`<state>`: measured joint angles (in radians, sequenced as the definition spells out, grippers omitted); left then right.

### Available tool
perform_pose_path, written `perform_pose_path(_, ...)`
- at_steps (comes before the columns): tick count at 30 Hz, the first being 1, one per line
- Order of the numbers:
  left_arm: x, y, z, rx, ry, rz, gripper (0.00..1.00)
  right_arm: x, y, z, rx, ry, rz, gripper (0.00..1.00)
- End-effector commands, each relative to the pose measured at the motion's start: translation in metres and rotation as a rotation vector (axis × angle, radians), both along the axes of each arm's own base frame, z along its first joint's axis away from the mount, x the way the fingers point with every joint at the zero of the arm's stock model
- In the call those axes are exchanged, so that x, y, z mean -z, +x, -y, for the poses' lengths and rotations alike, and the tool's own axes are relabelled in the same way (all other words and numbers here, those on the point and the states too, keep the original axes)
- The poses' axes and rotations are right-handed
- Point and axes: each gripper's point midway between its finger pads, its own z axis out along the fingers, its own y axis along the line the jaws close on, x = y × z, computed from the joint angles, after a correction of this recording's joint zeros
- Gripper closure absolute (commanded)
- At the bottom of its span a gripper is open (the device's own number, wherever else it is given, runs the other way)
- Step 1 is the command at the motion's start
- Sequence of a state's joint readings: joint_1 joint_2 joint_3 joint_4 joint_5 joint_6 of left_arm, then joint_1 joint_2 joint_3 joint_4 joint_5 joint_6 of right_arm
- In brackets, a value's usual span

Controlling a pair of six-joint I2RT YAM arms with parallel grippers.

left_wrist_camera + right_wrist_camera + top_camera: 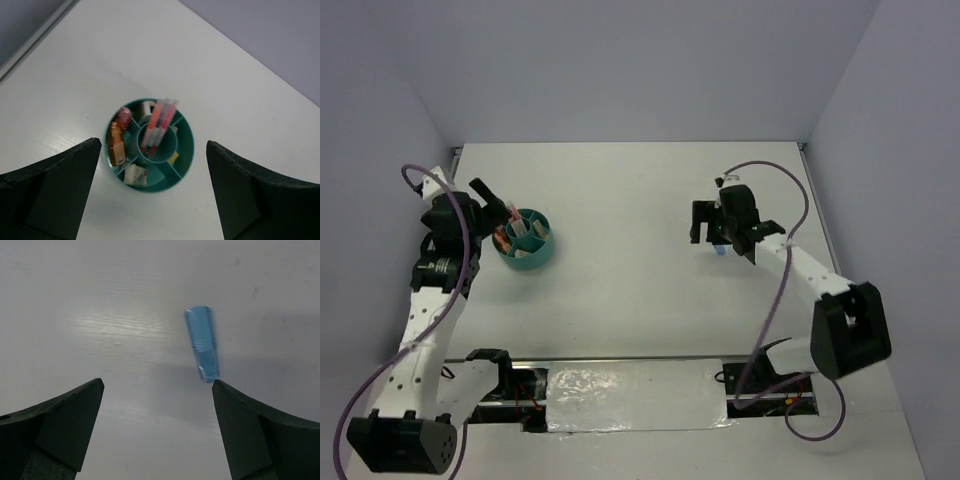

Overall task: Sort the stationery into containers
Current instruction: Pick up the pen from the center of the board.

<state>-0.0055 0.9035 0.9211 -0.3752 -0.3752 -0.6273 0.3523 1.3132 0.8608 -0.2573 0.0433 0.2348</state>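
The right gripper shifts toward the right in the wrist view and down onto the pen's near end (720, 250) (208, 371) next, because the blue pen lies off-centre that way.
The round teal organiser (528, 242) stands at the left of the table. In the left wrist view the organiser (187, 145) holds pink and orange pens (156, 125) in its centre tube and several erasers (116, 145) in outer compartments. My left gripper (152, 192) is open and empty, above and just short of the organiser. A blue pen (202, 343) lies on the table; in the top view the blue pen (719, 249) peeks out beneath my right gripper (715, 232). My right gripper (157, 390) is open and empty, its right fingertip (220, 390) close to the blue pen's near end.
Grey walls close the table at the back and both sides. A metal strip (630, 360) and a sheet of clear film (630, 395) run along the near edge between the arm bases.
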Motion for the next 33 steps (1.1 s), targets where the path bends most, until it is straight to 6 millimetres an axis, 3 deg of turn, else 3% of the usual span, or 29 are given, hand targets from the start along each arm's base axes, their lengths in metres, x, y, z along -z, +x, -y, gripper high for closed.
perform_pose_path(1, -0.012, -0.019, 0.043, 0.321, 0.033, -0.022, 0.01, 0.027, 0.002, 0.023, 0.058, -0.017, -0.145, 0.03)
perform_pose_path(4, -0.002, -0.036, 0.039, 0.337, 0.089, -0.049, 0.01, 0.035, 0.013, 0.013, 0.005, -0.012, -0.171, 0.05)
perform_pose_path(5, 0.010, -0.039, 0.036, 0.337, 0.111, -0.073, 0.01, 0.038, 0.017, 0.017, 0.019, -0.033, -0.180, 0.05)
perform_pose_path(6, 0.011, -0.043, 0.036, 0.343, 0.123, -0.064, 0.01, 0.054, 0.018, 0.028, 0.062, -0.094, -0.229, 0.05)
perform_pose_path(10, 0.034, -0.048, 0.037, 0.364, 0.133, -0.098, 0.01, 0.075, 0.027, 0.040, 0.105, -0.117, -0.309, 0.08)
perform_pose_path(14, 0.032, -0.047, 0.042, 0.391, 0.125, -0.086, 0.01, 0.100, 0.022, 0.056, 0.162, -0.168, -0.390, 0.11)
perform_pose_path(18, 0.031, -0.049, 0.045, 0.405, 0.122, -0.068, 0.01, 0.099, 0.023, 0.061, 0.182, -0.177, -0.386, 0.14)
perform_pose_path(19, 0.031, -0.049, 0.045, 0.405, 0.121, -0.068, 0.01, 0.100, 0.022, 0.059, 0.174, -0.162, -0.397, 0.29)
perform_pose_path(21, 0.030, -0.051, 0.043, 0.394, 0.122, -0.069, 0.01, 0.111, 0.016, 0.057, 0.162, -0.139, -0.441, 0.44)
perform_pose_path(22, 0.029, -0.051, 0.043, 0.385, 0.116, -0.063, 0.01, 0.113, 0.012, 0.056, 0.158, -0.132, -0.467, 0.59)
perform_pose_path(24, 0.028, -0.053, 0.045, 0.390, 0.102, -0.068, 0.01, 0.115, 0.006, 0.056, 0.153, -0.128, -0.473, 0.72)
perform_pose_path(25, 0.027, -0.053, 0.049, 0.399, 0.078, -0.064, 0.01, 0.111, 0.007, 0.057, 0.159, -0.126, -0.460, 0.83)
perform_pose_path(26, 0.028, -0.053, 0.053, 0.415, 0.059, -0.064, 0.01, 0.111, 0.004, 0.056, 0.155, -0.124, -0.461, 0.87)
perform_pose_path(27, 0.025, -0.052, 0.068, 0.474, -0.001, -0.044, 0.01, 0.102, 0.005, 0.049, 0.126, -0.113, -0.432, 0.96)
perform_pose_path(29, 0.020, -0.049, 0.092, 0.573, -0.090, 0.000, 0.01, 0.088, 0.002, 0.015, 0.010, -0.031, -0.367, 0.99)
perform_pose_path(30, 0.009, -0.048, 0.124, 0.718, -0.203, 0.082, 0.01, 0.061, -0.005, -0.021, -0.104, 0.008, -0.272, 0.99)
perform_pose_path(31, 0.013, -0.061, 0.156, 0.856, -0.381, 0.090, 0.01, 0.034, -0.009, -0.049, -0.191, 0.070, -0.163, 1.00)
perform_pose_path(32, 0.005, -0.061, 0.167, 0.907, -0.446, 0.135, 0.01, 0.035, -0.020, -0.072, -0.263, 0.078, -0.150, 1.00)
perform_pose_path(33, -0.016, -0.053, 0.176, 0.959, -0.451, 0.245, 0.01, 0.004, -0.043, -0.118, -0.408, 0.114, -0.047, 1.00)
